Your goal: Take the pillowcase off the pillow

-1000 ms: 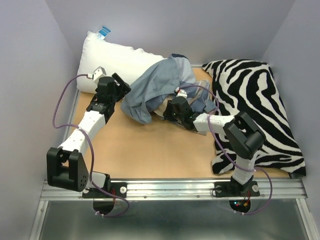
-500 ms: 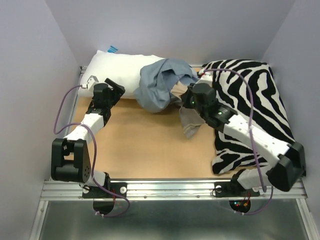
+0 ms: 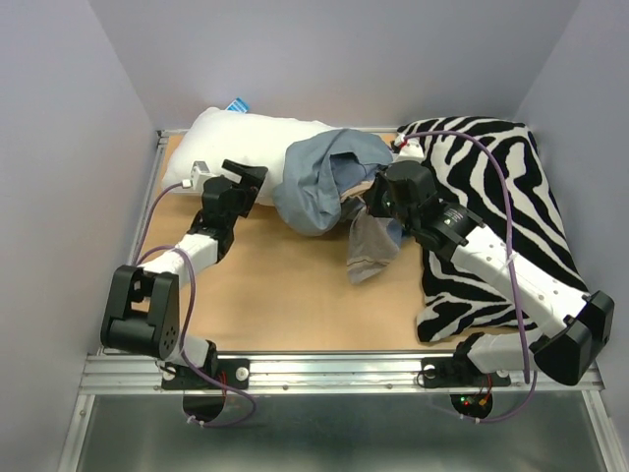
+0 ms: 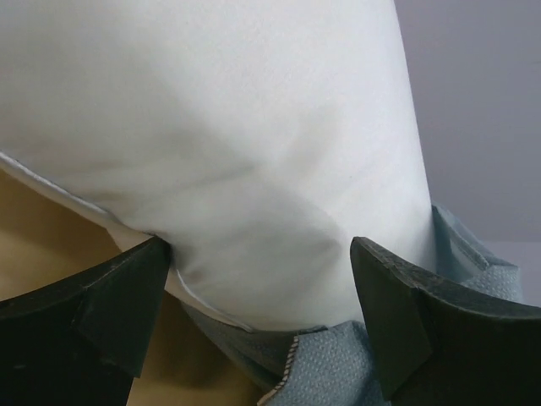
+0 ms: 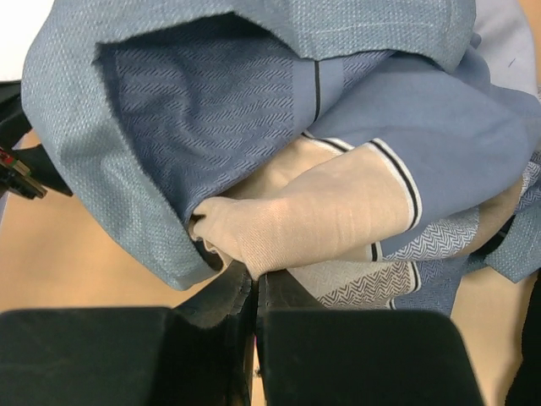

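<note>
The white bulge is already between the open fingers, so the left gripper will next move a little outward onto the pillow's bare near edge (image 4: 236,269) and close there.
The white pillow (image 3: 246,138) lies at the back left of the table. The blue-grey striped pillowcase (image 3: 319,182) is bunched over its right end, and a flap hangs down to the table (image 3: 371,251). My right gripper (image 3: 369,202) is shut on a beige-striped fold of the pillowcase (image 5: 338,211); its jaws (image 5: 255,283) are pressed together on the fabric. My left gripper (image 3: 241,187) is open and straddles the pillow's near edge. In the left wrist view the pillow (image 4: 220,152) bulges between the wide-apart fingers (image 4: 258,321), with pillowcase hem (image 4: 355,372) below it.
A black-and-white zebra-print cushion (image 3: 501,187) fills the right side of the table, under my right arm. Bare wooden tabletop (image 3: 275,285) lies in front of the pillow. Grey walls close in the left, back and right. A blue tag (image 3: 236,103) sticks out of the pillow's back edge.
My right arm has swung out over the zebra cushion and pulled the pillowcase right. The pillow has slid right and lies flatter. My left gripper has followed it rightward.
</note>
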Controlling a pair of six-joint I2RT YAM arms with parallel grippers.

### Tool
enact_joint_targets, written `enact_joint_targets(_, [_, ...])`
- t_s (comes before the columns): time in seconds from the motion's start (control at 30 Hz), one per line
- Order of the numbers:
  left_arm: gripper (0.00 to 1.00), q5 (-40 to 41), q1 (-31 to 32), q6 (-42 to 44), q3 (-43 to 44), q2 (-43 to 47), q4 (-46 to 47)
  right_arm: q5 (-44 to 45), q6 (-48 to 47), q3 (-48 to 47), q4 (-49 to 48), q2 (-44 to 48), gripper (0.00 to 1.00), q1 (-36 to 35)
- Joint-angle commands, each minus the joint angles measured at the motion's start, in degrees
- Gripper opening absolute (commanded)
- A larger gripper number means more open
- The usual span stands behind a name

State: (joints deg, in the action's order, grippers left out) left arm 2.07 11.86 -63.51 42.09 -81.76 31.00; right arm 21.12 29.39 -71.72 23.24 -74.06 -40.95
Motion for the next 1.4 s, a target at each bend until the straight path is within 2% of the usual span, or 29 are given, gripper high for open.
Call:
enact_joint_targets(0.0, [0.99, 0.7, 1.8, -2.7, 3.7, -4.1, 6.0, -0.8, -0.5, -1.8, -1.7, 1.6, 0.01, -0.2])
enact_joint_targets(0.2, [0.97, 2.2, 2.6, -3.0, 5.5, -8.7, 6.3, -1.2, -1.1, -5.8, 0.9, 1.5, 0.0, -0.2])
enact_joint_targets(0.23, [0.8, 2.0, 2.4, -2.2, 6.8, -9.2, 7.1, -1.2, -1.3, -7.3, 1.4, 1.6, 0.01, -0.2])
enact_joint_targets(0.27, [0.59, 1.5, 2.1, -1.4, 7.7, -9.7, 7.1, -0.8, -1.4, -8.2, 1.9, 1.8, 0.01, -0.3])
enact_joint_targets(0.33, [0.08, 1.4, 1.1, -0.7, 11.1, -10.8, 5.2, 0.8, -2.2, -10.4, 3.9, 2.8, 0.01, -0.2])
enact_joint_targets(0.37, [0.0, 1.9, -0.4, -0.3, 12.2, -11.0, 2.2, 2.9, -2.6, -11.0, 4.7, 3.4, 0.0, -0.3])
enact_joint_targets(0.43, [0.0, 2.9, -2.2, 2.1, 16.2, -10.2, -0.3, 5.6, -3.7, -12.7, 7.6, 5.0, 0.01, -0.2])
enact_joint_targets(0.5, [0.0, 7.2, -4.1, 5.7, 21.3, -8.8, -9.2, 8.7, -4.5, -16.0, 10.7, 6.9, 0.0, -0.2])
enact_joint_targets(0.57, [0.0, 9.7, -6.2, 8.0, 25.0, -8.5, -13.1, 11.1, -4.5, -17.4, 12.6, 8.4, 0.01, -0.2])
enact_joint_targets(0.7, [0.0, 9.2, -10.7, 11.7, 33.2, -9.3, -18.9, 15.2, -5.3, -20.7, 16.7, 12.6, 0.01, -0.2])
enact_joint_targets(0.93, [0.0, 7.7, -15.5, 16.3, 42.2, -11.2, -24.6, 19.4, -6.9, -30.7, 22.4, 17.5, 0.01, -0.2])
enact_joint_targets(1.07, [0.0, 6.0, -15.8, 17.9, 44.4, -11.9, -25.8, 20.3, -8.4, -34.9, 23.5, 17.2, 0.01, -0.2])
enact_joint_targets(1.37, [0.0, -0.9, -17.1, 21.9, 43.9, -13.2, -25.9, 15.6, -8.7, -39.1, 22.7, 11.5, 0.0, -0.2])
